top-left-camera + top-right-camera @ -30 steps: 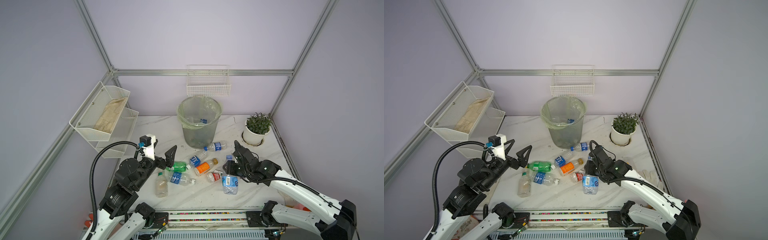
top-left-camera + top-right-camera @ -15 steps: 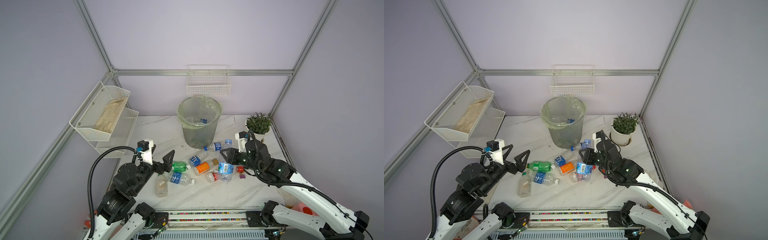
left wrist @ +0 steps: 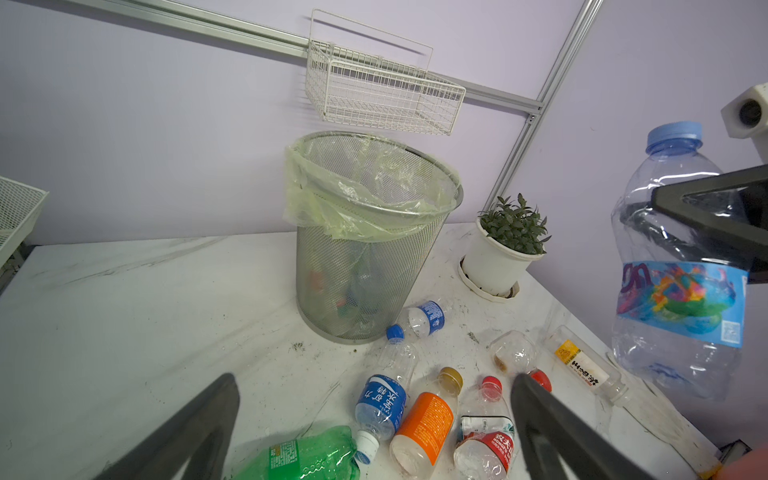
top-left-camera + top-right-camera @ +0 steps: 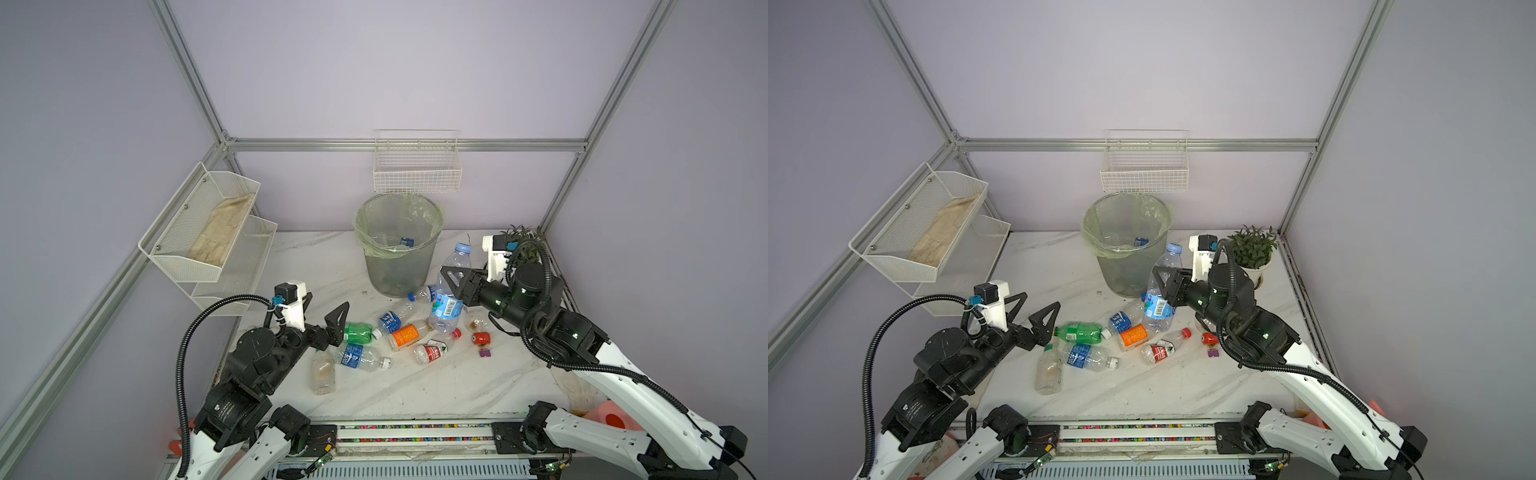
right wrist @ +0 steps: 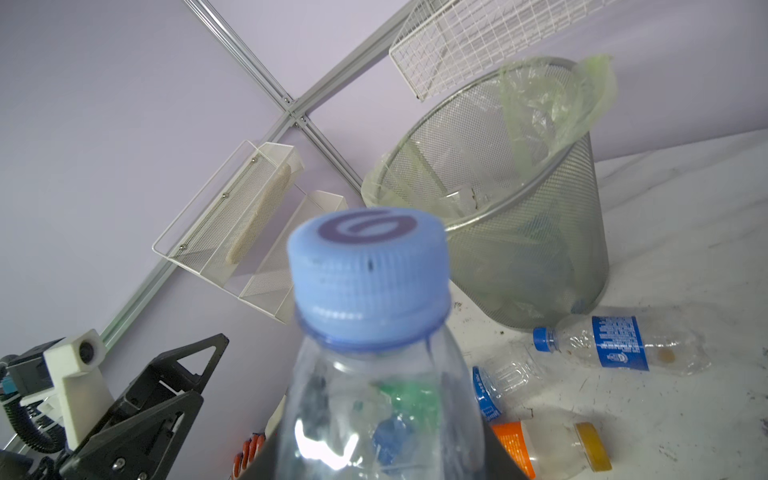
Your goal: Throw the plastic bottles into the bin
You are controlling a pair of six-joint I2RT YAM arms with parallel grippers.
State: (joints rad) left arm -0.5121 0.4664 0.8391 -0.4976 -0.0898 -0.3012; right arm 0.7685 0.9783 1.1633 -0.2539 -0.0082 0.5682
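The bottle's bottom hangs below the bin's rim, so next my right gripper will carry the bottle up and then outward over the bin's opening (image 4: pixel 398 219) (image 5: pixel 484 144) to let go of it.
My right gripper (image 4: pixel 448 286) is shut on a large clear plastic bottle (image 4: pixel 451 266) with a pale blue cap and a bright blue label. It holds the bottle upright in the air, just right of the bin (image 4: pixel 430 249), a grey mesh basket with a pale green bag; a few bottles lie inside. In the right wrist view the held bottle (image 5: pixel 374 332) fills the front, with the bin (image 5: pixel 519 208) behind it. Several bottles lie on the table: green (image 4: pixel 359 332), blue-labelled (image 4: pixel 361 359), orange-labelled (image 4: pixel 405 336), red-labelled (image 4: pixel 432 352). My left gripper (image 4: pixel 326 309) hangs open beside the green bottle (image 3: pixel 307 457).
A white wire basket (image 4: pixel 417 174) hangs on the back wall above the bin. A white two-tier mesh shelf (image 4: pixel 208 232) sticks out from the left wall. A potted plant (image 4: pixel 1252 253) stands at the back right, behind my right arm. A label-less bottle (image 4: pixel 322 372) lies near the left arm.
My right gripper has lifted the big bottle off the table and carried it up and back towards the bin. The left arm has shifted slightly and stays open.
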